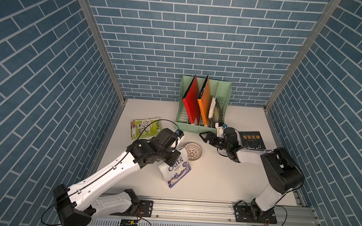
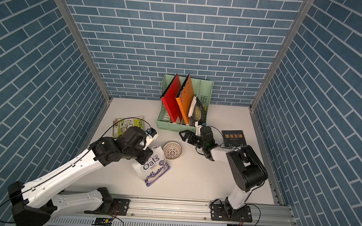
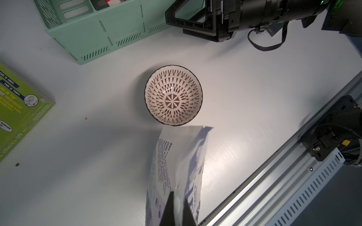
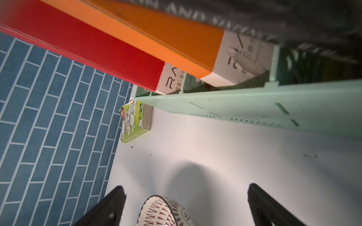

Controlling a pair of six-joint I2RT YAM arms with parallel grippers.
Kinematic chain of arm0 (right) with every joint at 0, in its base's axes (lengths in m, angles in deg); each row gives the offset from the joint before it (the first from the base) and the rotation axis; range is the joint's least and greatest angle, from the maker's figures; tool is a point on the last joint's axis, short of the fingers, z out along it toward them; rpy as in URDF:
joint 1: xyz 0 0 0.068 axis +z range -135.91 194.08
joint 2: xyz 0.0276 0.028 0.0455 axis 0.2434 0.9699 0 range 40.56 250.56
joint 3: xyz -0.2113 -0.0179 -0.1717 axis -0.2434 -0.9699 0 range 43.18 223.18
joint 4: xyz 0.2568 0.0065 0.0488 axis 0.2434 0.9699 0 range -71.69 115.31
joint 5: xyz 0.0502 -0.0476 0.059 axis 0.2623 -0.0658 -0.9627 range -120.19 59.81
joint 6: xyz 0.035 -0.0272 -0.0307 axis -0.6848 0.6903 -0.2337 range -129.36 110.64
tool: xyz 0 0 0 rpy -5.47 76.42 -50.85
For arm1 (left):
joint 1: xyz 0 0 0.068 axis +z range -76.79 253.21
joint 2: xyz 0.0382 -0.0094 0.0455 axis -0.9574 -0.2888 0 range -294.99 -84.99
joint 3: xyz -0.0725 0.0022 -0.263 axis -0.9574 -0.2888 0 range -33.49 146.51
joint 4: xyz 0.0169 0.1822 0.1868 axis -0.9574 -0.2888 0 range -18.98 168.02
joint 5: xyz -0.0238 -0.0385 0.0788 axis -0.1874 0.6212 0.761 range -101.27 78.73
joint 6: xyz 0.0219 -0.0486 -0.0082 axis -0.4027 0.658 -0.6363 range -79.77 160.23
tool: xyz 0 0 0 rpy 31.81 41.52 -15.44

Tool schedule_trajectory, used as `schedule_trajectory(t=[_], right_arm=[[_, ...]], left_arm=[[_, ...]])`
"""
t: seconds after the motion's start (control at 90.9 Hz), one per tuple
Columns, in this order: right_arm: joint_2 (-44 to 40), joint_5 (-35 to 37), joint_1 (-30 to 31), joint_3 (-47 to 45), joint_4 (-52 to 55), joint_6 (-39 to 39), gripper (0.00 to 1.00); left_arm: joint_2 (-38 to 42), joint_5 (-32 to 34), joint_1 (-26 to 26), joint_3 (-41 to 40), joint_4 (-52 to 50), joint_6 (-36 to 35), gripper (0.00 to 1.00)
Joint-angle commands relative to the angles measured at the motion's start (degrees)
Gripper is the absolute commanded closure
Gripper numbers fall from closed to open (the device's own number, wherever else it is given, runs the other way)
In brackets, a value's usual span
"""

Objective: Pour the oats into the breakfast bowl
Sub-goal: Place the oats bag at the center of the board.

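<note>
Next, my left gripper carries the pouch outward and to the right to the center of the board (image 1: 194, 160) (image 3: 175, 125) and releases it there, since the pouch is still left of the center.
The oats pouch (image 1: 175, 171) (image 2: 154, 167) is white with dark blue "Oats" print and leans with its top toward the breakfast bowl (image 1: 192, 151) (image 2: 172, 150). My left gripper (image 3: 177, 195) is shut on the pouch's (image 3: 180, 156) upper part, and the wrist hides the jaws in both top views. The oats themselves are hidden inside. The bowl (image 3: 173, 95) shows only its dark radial pattern inside. My right gripper (image 1: 203, 137) (image 4: 186, 186) hangs open just behind and right of the bowl (image 4: 164, 213), holding nothing.
A mint file rack (image 1: 200, 127) with red and orange folders stands at the back. A green cartoon-printed book (image 1: 144, 128) lies at the back left. A dark book (image 1: 251, 139) lies at the right. An aluminium rail (image 1: 191, 206) runs along the front edge.
</note>
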Motion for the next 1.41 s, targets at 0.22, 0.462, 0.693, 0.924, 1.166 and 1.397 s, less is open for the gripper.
schedule_trajectory(t=[0.22, 0.462, 0.693, 0.924, 1.166, 1.397], right_arm=[[-7.2, 3.7, -1.9, -1.4, 8.4, 5.7, 0.00], [-11.3, 5.7, -2.8, -1.3, 13.1, 8.3, 0.00], [-15.2, 6.2, -3.3, -2.4, 18.3, 10.8, 0.00], [-19.8, 5.4, -3.6, -0.7, 25.8, 14.0, 0.01], [-24.3, 4.6, -3.7, 7.9, 43.9, 19.5, 0.01], [-28.5, -3.6, -2.5, 14.0, 52.3, 13.8, 0.09]], left_arm=[[-6.9, 1.2, -0.5, 6.7, 12.0, 6.9, 1.00], [-12.0, 3.0, -0.5, 7.6, 21.0, 8.8, 1.00], [-15.9, -1.0, -0.6, 7.8, 28.7, 13.2, 1.00], [-20.2, -3.1, -1.6, 6.7, 31.9, 17.2, 0.92], [-20.4, -5.2, -1.6, 7.0, 33.4, 16.6, 0.56], [-10.1, 2.5, -0.3, 3.7, 28.8, 15.7, 0.43]])
